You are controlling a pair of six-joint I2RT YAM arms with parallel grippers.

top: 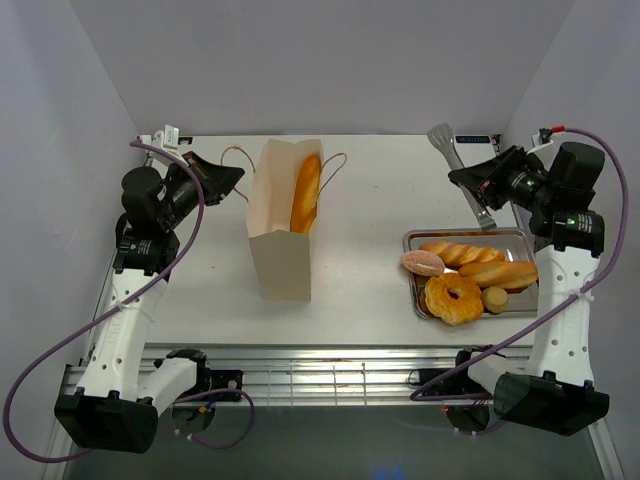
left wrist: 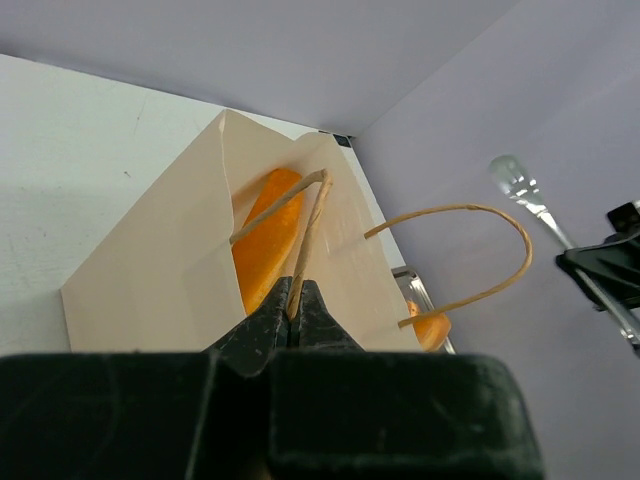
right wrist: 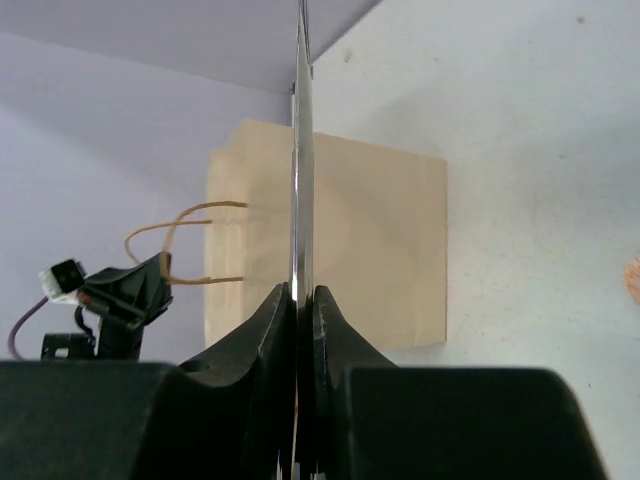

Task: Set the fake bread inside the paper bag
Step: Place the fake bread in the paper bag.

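The baguette is in the bag, so my right gripper should next move down and back to the ridged loaf [top: 462, 252] below it on the tray to release the tongs [top: 455, 160].
The tan paper bag [top: 283, 235] stands upright left of centre with a long baguette [top: 305, 192] leaning inside it. My left gripper [top: 235, 178] is shut on the bag's left cord handle [left wrist: 310, 235], and the baguette shows in the bag's mouth [left wrist: 265, 240]. My right gripper [top: 462, 178] is shut on the metal tongs [top: 455, 160], which show edge-on between its jaws [right wrist: 302, 150], above the tray's far side. On the silver tray [top: 465, 233] lie a ridged loaf [top: 462, 252], a pinkish round bun [top: 422, 263], a ring-shaped bun [top: 453, 298], another long pastry [top: 500, 273] and a small bun [top: 494, 298].
The bag's second cord handle [left wrist: 470, 250] hangs free on its right side. White walls close the table at the back and both sides. Bare tabletop lies between the bag and the tray. In the right wrist view the bag [right wrist: 380, 250] stands ahead of the tongs.
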